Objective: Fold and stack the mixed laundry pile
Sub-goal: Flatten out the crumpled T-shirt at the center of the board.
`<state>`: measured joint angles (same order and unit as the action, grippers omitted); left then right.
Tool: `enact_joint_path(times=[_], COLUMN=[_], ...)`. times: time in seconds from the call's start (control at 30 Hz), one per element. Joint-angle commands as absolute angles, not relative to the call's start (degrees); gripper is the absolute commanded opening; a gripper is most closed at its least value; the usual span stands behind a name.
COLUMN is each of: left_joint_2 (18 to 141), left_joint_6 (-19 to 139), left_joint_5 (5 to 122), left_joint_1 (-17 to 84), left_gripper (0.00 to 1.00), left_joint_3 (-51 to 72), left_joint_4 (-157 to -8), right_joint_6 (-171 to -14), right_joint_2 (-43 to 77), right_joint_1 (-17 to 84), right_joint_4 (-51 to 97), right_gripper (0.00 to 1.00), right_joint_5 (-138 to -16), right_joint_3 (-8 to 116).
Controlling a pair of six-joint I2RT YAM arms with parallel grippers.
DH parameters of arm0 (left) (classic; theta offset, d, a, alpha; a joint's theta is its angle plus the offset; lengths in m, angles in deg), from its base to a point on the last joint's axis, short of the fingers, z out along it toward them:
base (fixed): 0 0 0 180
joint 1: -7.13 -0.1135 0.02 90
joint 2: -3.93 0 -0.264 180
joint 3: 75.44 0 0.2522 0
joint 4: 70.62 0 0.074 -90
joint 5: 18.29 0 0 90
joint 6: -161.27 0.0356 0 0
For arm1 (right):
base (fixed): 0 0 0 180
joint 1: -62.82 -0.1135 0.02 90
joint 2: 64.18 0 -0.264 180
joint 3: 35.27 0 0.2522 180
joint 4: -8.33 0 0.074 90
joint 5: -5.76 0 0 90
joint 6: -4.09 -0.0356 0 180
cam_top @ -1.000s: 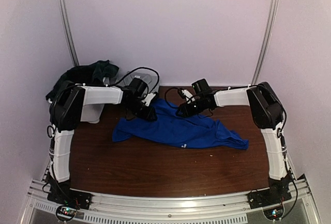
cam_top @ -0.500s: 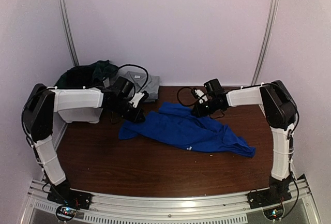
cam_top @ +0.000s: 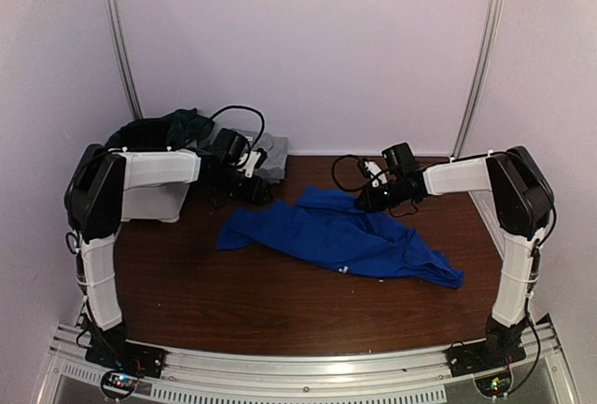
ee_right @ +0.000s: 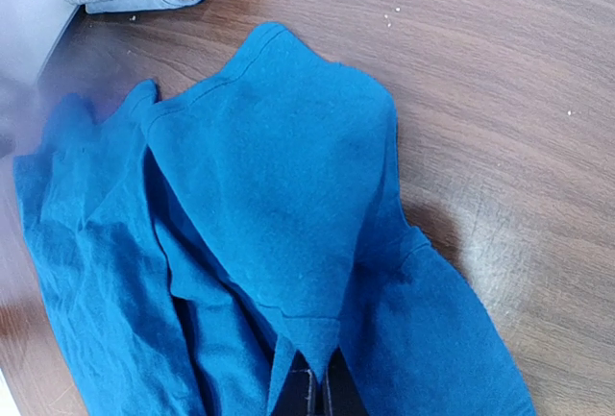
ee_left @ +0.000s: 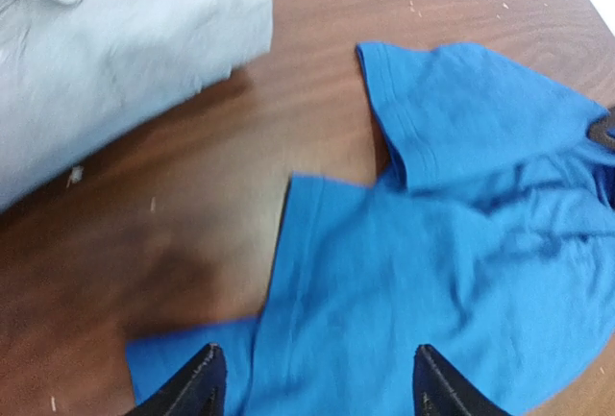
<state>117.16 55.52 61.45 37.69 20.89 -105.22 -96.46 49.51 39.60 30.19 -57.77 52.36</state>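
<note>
My right gripper already holds one fold, so my left gripper will move down and to the right in the top view and close on the T-shirt's bunched far hem (cam_top: 281,206) (ee_left: 312,200).
A royal-blue T-shirt (cam_top: 338,238) lies crumpled across the middle of the brown table. My right gripper (cam_top: 362,202) is at its far right corner, shut on a pinched fold of the blue cloth (ee_right: 322,334); the right gripper (ee_right: 317,382) lifts that fold into a point. My left gripper (cam_top: 256,189) hovers over the shirt's far left end. In the left wrist view the left gripper (ee_left: 317,354) stands open above the blue T-shirt (ee_left: 452,253), with nothing between the fingertips. More of the laundry pile (cam_top: 157,131), dark green and black, fills the basket at the far left.
A folded grey shirt (cam_top: 270,156) lies at the table's back, left of centre, and the left wrist view shows the grey shirt (ee_left: 106,61) close by. The white basket (cam_top: 154,202) stands at the left edge, behind my left arm. Black cables trail by both wrists.
My left gripper has let go of the blue T-shirt, opened and drawn back toward the far left. My right gripper shut on the shirt and carried its corner to the right.
</note>
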Motion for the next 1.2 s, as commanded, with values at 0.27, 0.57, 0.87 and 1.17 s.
enact_joint_path(times=[0.27, 0.57, 0.87, 1.17], left_joint_2=[138.0, 141.4, 123.8, 101.9], left_joint_6=[58.9, 61.0, 62.7, 65.1], left_joint_5=[59.3, 62.4, 66.2, 64.8], left_joint_1=[38.2, 39.3, 39.1, 39.2], left_gripper=[0.73, 0.12, 0.0, 0.0], left_joint_3=[42.7, 47.5, 45.8, 29.9], left_joint_4=[-108.6, -113.2, -112.4, -106.1], right_joint_6=[-97.6, -98.5, -99.5, -98.4], right_joint_2=[47.5, 46.3, 35.9, 20.7], right_joint_1=[40.2, 41.9, 42.6, 44.1], right_joint_4=[28.1, 27.0, 27.1, 32.7], right_gripper=[0.0, 0.0, 0.0, 0.0], right_joint_5=[-56.7, -56.4, -58.3, -62.3], right_joint_3=[51.1, 49.5, 47.4, 48.7])
